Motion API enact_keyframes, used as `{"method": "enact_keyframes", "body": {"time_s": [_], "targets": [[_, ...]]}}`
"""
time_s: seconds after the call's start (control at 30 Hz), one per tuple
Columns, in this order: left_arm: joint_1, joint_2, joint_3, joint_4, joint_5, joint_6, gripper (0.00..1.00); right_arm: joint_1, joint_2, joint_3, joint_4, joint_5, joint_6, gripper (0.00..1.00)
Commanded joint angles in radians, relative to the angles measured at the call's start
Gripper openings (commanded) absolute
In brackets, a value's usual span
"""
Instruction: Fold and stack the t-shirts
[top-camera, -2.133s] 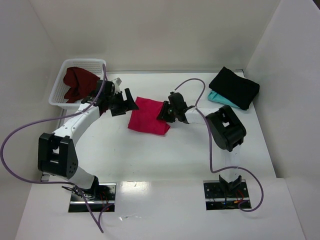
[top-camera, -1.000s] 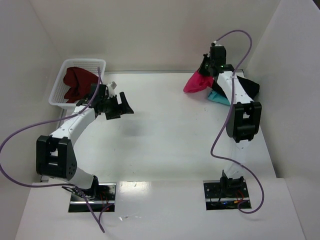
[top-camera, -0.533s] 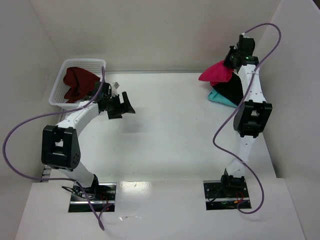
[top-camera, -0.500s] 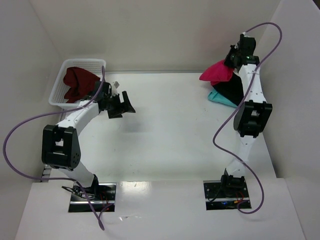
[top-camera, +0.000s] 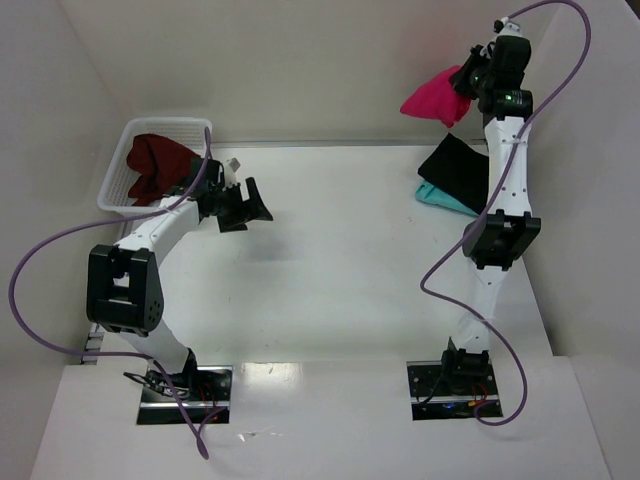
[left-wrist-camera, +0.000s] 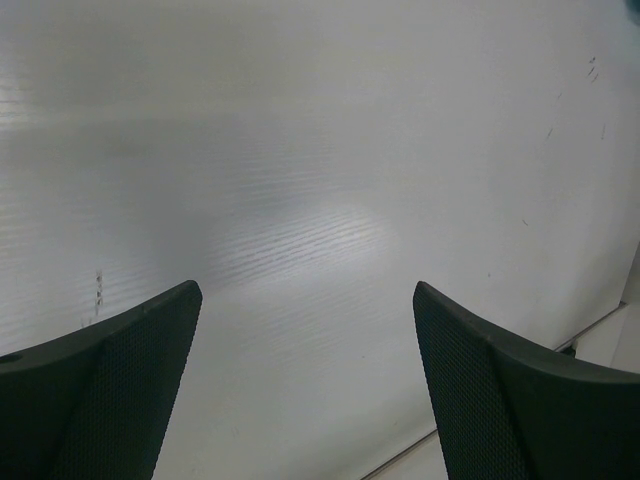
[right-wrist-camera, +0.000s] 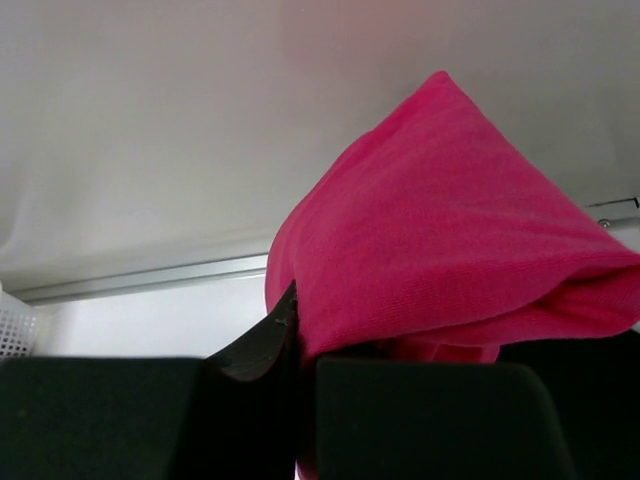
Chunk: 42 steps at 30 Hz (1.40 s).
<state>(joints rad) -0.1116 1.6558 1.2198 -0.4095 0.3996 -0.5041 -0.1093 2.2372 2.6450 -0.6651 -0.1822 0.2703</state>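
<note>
The pink shirt (right-wrist-camera: 450, 250) is hanging high. I will next lower my right gripper toward the wall beside the stack and tilt it down over the black t-shirt (top-camera: 458, 170).
My right gripper (top-camera: 468, 88) is shut on the folded crimson-pink t-shirt (top-camera: 433, 100) and holds it high in the air at the back right, above the stack. In the right wrist view the pink shirt (right-wrist-camera: 450, 250) bulges out from between the closed fingers. The black t-shirt (top-camera: 458, 170) lies folded on the teal t-shirt (top-camera: 438, 198) on the table below. The dark maroon t-shirt (top-camera: 152, 162) lies crumpled in the white basket (top-camera: 118, 196). My left gripper (top-camera: 250, 208) is open and empty over bare table next to the basket, its fingers (left-wrist-camera: 110, 380) spread wide.
White walls close in on the left, back and right. A purple cable loops off each arm. The basket stands at the back left corner.
My right gripper has lifted the pink shirt from the table centre, carried it to the back right and raised it high above the black and teal stack. The left arm has shifted only slightly.
</note>
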Motion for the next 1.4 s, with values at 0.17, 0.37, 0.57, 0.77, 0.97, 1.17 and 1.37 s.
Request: {"method": "enact_keyframes", "body": {"time_s": [0.17,0.37,0.57,0.77,0.97,1.17,1.37], "targets": [[0.016,0.013,0.035,0.021,0.044,-0.010,0.94,-0.038,-0.068,-0.203,0.028,0.119,-0.072,0.00],[0.016,0.013,0.012,0.021,0.044,-0.001,0.94,-0.128,-0.155,-0.442,0.082,0.096,-0.092,0.00],[0.016,0.035,0.021,0.021,0.054,-0.001,0.94,-0.141,-0.278,-0.773,0.185,0.078,-0.092,0.00],[0.016,0.035,0.012,0.031,0.065,-0.001,0.94,-0.179,-0.298,-0.961,0.233,0.119,-0.051,0.00],[0.016,0.035,-0.017,0.040,0.074,-0.001,0.94,-0.210,-0.317,-0.912,0.223,0.245,-0.042,0.00],[0.016,0.044,-0.017,0.049,0.085,0.009,0.94,-0.233,-0.269,-0.735,0.157,0.268,-0.042,0.00],[0.016,0.074,-0.017,0.049,0.085,0.018,0.94,-0.233,-0.192,-0.640,0.119,0.245,-0.051,0.18]]}}
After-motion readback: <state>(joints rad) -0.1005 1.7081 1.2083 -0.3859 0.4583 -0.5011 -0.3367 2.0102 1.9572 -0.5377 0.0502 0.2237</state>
